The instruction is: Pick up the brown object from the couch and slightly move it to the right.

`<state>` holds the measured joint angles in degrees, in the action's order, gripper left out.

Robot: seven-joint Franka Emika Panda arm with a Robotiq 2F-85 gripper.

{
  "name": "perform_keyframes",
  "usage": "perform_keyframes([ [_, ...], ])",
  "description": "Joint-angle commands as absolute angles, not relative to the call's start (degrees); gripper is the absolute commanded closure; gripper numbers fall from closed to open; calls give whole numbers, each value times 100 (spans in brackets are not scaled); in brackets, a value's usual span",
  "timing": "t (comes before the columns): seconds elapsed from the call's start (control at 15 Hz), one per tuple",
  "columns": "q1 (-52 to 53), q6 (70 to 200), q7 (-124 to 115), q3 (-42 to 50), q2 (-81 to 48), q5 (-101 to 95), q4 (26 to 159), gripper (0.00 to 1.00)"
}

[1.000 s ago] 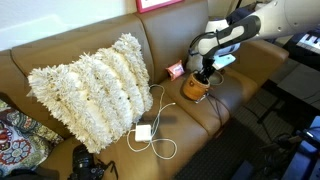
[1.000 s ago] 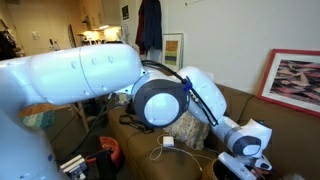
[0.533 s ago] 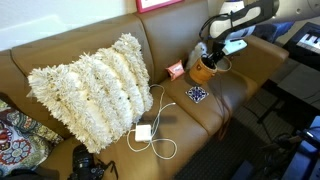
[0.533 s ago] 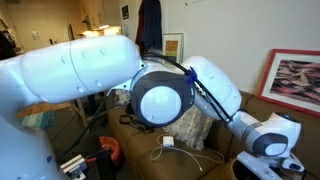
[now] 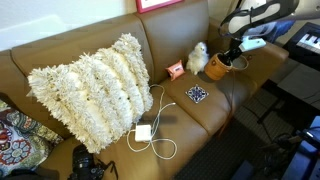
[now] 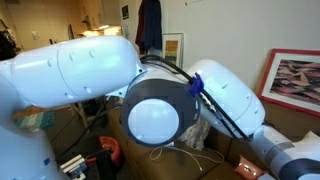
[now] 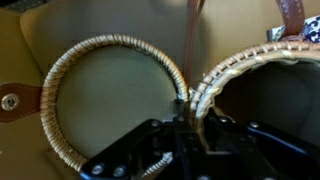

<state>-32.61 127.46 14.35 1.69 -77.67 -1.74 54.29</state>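
The brown object needs to go down first, and then my gripper needs to open to put it on the seat of the couch near the blue patterned square.
The brown object (image 5: 218, 70), a small tan woven pot, hangs in my gripper (image 5: 230, 60) above the right end of the caramel leather couch (image 5: 120, 30). In the wrist view my gripper (image 7: 188, 108) is shut on the woven rim of the brown object (image 7: 262, 70). A second woven ring (image 7: 110, 45) sits beside it, with a leather strap at the top right. In the exterior view where the arm fills the frame, the gripper and the pot are hidden.
A white plush toy (image 5: 198, 57) and a small pink item (image 5: 175, 70) sit just left of the pot. A blue patterned square (image 5: 197, 94) lies on the seat. A shaggy white pillow (image 5: 92, 85), a charger with cable (image 5: 143, 132) and a camera (image 5: 88, 163) are further left.
My gripper has lifted the brown object off the seat near the blue square and carried it right, toward the couch's arm. The plush toy behind it is now uncovered.
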Motion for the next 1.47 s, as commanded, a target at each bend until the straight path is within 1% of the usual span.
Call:
perform_keyframes([
  [0.0, -3458, 12547, 1380, 164, -7928, -90, 5126, 95],
  [0.6, -3380, 12519, 1446, -46, -8191, -127, 4998, 95],
  [0.67, -3368, 12507, 1471, -71, -8202, -135, 5003, 77],
  [0.73, -3363, 12484, 1479, -87, -8234, -134, 4975, 56],
  [0.87, -3368, 12395, 1463, -119, -8290, -117, 4909, 44],
  [1.13, -3370, 12206, 1419, -159, -8321, -104, 4822, 13],
  [1.27, -3352, 12112, 1390, -160, -8322, -111, 4778, 2],
  [1.4, -3327, 12094, 1358, -153, -8298, -124, 4760, 0],
])
